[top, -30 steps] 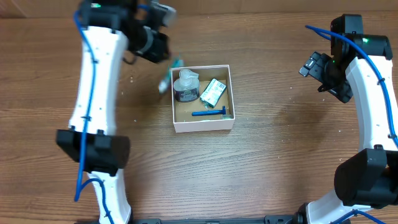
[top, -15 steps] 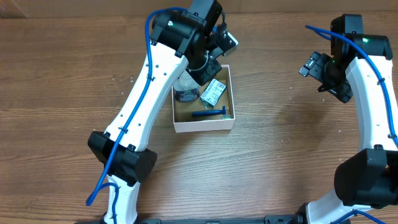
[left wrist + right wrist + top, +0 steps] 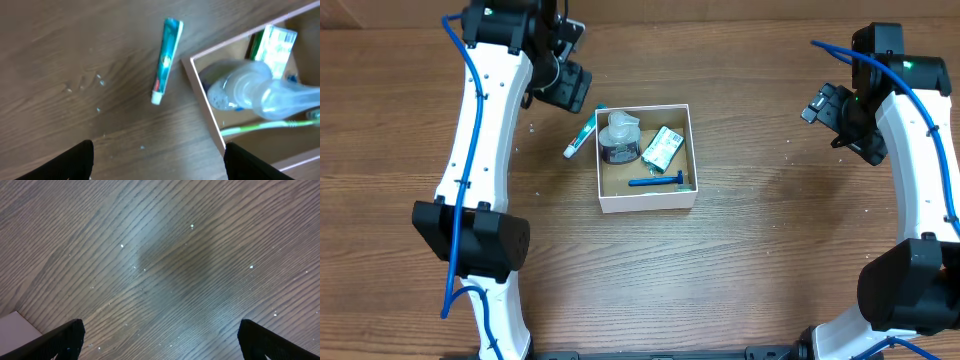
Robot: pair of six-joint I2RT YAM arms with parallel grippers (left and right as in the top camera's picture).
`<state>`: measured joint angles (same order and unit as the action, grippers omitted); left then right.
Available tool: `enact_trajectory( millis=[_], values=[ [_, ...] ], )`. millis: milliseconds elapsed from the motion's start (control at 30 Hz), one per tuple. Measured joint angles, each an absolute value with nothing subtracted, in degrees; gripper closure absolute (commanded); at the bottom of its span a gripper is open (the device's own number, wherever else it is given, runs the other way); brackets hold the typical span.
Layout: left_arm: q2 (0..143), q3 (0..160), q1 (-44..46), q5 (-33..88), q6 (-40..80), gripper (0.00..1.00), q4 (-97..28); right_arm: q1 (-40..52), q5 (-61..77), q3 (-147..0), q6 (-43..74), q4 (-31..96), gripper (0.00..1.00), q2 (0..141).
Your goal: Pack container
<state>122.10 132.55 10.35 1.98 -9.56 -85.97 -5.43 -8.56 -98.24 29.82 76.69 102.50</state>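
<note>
I should next lower my left gripper to the middle of the teal toothpaste tube (image 3: 584, 132) (image 3: 167, 60), fingers across its narrow width, since the tube is still outside the container.
The container (image 3: 648, 202) is a square white-walled box with a brown floor at the table's middle. It holds a clear bottle (image 3: 617, 138), a green-and-white packet (image 3: 663, 147) and a blue razor (image 3: 658, 181). The left wrist view also shows a green toothbrush (image 3: 260, 128) under the bottle (image 3: 250, 90). A teal toothpaste tube (image 3: 582, 134) lies on the table just outside the container's left wall (image 3: 202, 102). My left gripper (image 3: 570, 88) hangs open above and left of the tube (image 3: 165, 60), holding nothing. My right gripper (image 3: 823, 108) stands open far to the right, over bare wood.
The wooden table (image 3: 770, 250) carries small white specks (image 3: 191, 226). A white corner (image 3: 15, 325) shows at the lower left of the right wrist view. Both arm bases stand at the near edge.
My left arm swung over the container and back to the left. Its gripper opened, and the toothpaste tube now lies on the table beside the container. The right arm has not moved.
</note>
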Motion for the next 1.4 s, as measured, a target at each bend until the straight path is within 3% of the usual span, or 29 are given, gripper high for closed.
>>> enact_trajectory(
  millis=[533,1000,1400],
  values=[
    [122.06,102.54,6.28,9.02,-15.66,0.22,-63.48,-5.43,-8.54,-98.24,29.82,76.73,0.0,102.5],
    [122.06,89.71,6.28,9.45,-20.12,0.2,-40.62,-5.43,-8.54,-98.24,29.8,76.71,0.0,102.5],
    [122.06,85.84,6.26,9.45,-21.21,0.17,-29.87,-5.43,-8.54,-98.24,29.82,76.71,0.0,102.5]
  ],
)
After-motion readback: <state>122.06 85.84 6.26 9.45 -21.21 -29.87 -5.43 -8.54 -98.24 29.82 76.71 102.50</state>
